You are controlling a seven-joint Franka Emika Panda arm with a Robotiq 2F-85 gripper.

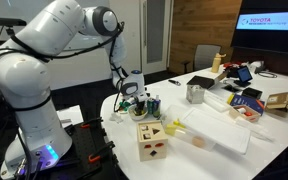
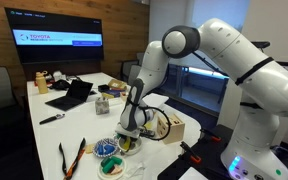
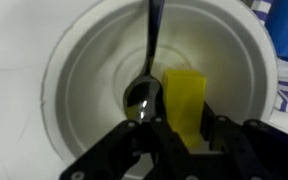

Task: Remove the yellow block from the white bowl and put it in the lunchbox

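The small yellow block will go up out of the white bowl with my gripper, and over the lunchbox beyond the wooden cube [image 1: 212, 129].
In the wrist view the white bowl [image 3: 84, 70] fills the frame. The small yellow block [image 3: 184, 100] stands in it beside the bowl of a metal spoon [image 3: 142, 98]. My gripper [image 3: 187, 135] is down inside the bowl with one black finger against each side of the block, shut on it. In both exterior views the gripper [image 1: 134, 93] [image 2: 130, 122] points down into the white bowl, and the bowl beneath it is plainly visible. A pale flat container [image 1: 219, 128], which looks like the lunchbox, lies on the table beyond the wooden cube.
A wooden cube with coloured shaped holes [image 1: 152, 142] [image 2: 170, 128] stands close beside the gripper. A metal container [image 1: 195, 94], a laptop [image 2: 72, 95], small dishes [image 2: 109, 150] and several cluttered items [image 1: 249, 100] sit on the white table [image 1: 274, 135].
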